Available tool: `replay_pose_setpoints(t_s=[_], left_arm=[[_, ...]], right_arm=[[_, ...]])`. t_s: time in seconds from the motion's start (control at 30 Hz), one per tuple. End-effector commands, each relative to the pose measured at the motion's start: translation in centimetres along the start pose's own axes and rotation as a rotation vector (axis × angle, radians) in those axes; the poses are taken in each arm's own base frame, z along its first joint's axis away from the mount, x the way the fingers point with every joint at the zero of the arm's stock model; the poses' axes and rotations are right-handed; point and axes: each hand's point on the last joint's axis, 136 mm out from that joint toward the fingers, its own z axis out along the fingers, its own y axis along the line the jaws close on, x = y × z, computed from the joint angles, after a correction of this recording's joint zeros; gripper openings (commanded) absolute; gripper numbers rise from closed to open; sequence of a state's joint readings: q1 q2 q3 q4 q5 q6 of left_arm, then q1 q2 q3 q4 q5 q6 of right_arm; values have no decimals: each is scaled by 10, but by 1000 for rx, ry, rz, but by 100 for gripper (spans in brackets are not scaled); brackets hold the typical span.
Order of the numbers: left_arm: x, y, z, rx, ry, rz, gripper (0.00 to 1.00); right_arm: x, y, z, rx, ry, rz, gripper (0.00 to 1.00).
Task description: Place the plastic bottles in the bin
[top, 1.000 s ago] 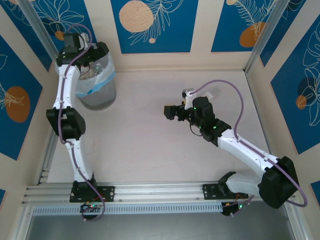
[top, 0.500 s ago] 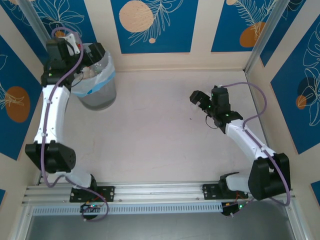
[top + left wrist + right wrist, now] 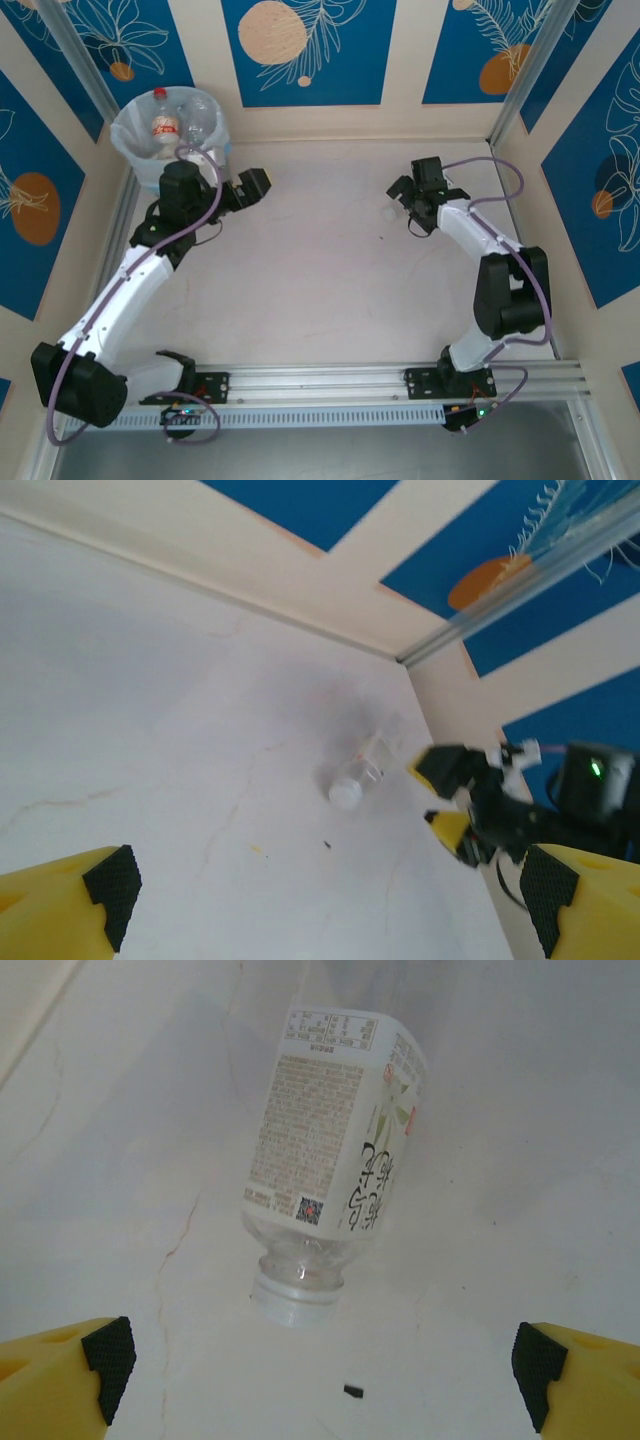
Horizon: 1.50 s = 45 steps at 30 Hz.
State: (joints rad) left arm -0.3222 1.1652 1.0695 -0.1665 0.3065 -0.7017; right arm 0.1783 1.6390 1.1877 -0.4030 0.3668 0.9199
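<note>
I need to lower my right gripper and turn it past the white cap onto the bottle's labelled body [image 3: 317, 1150]. That body lies at an angle below and ahead of the gripper's open fingers.
One clear plastic bottle [image 3: 335, 1160] with a white label and white cap lies on its side on the table, cap toward my right gripper [image 3: 320, 1370], which stands open just short of it and holds nothing. From the left wrist view the same bottle [image 3: 358, 777] lies far ahead, beside the right gripper [image 3: 452, 802]. My left gripper [image 3: 330, 900] is open and empty over the bare table. In the top view the grey bin [image 3: 128, 150] stands at the far left corner with several bottles [image 3: 162, 122] inside; the left gripper [image 3: 250, 190] hangs just right of it, the right gripper [image 3: 405, 203] at the far right.
Blue-and-cream walls close the table at the back and both sides. A small dark speck [image 3: 352, 1390] lies on the table near the bottle's cap. An aluminium rail [image 3: 320, 385] carrying the arm bases runs along the near edge.
The left arm has swung down and right off the bin, uncovering the bottles inside. The right arm has drawn back toward the far right side. Both grippers stayed open.
</note>
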Motion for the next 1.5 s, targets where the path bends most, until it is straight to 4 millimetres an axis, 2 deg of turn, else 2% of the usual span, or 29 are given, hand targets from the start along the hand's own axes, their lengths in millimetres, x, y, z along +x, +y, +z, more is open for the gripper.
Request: replay_pose_setpoints(t_s=[0.0, 0.13, 0.23, 0.4, 0.67, 1.17, 1.37, 1.47], left_arm=[[2, 10, -5, -34, -46, -1, 99], [15, 25, -2, -92, -8, 3, 99], [13, 29, -3, -113, -17, 22, 99], [7, 33, -7, -146, -48, 49, 99], [9, 42, -10, -204, -32, 69, 99], [11, 50, -15, -258, -24, 64, 99], [11, 52, -16, -266, -24, 63, 99], [10, 50, -16, -263, -26, 68, 99]], right_arm=[[-4, 5, 9, 44, 11, -11, 99], [-4, 4, 30, 105, 25, -13, 99], [-4, 9, 45, 128, 35, -26, 99], [-7, 13, 67, 189, 34, -31, 91], [-5, 4, 85, 259, 21, -33, 85], [1, -2, 99, 247, 21, -35, 74], [2, 0, 98, 216, 18, -54, 63], [-1, 10, 92, 172, -5, -124, 53]])
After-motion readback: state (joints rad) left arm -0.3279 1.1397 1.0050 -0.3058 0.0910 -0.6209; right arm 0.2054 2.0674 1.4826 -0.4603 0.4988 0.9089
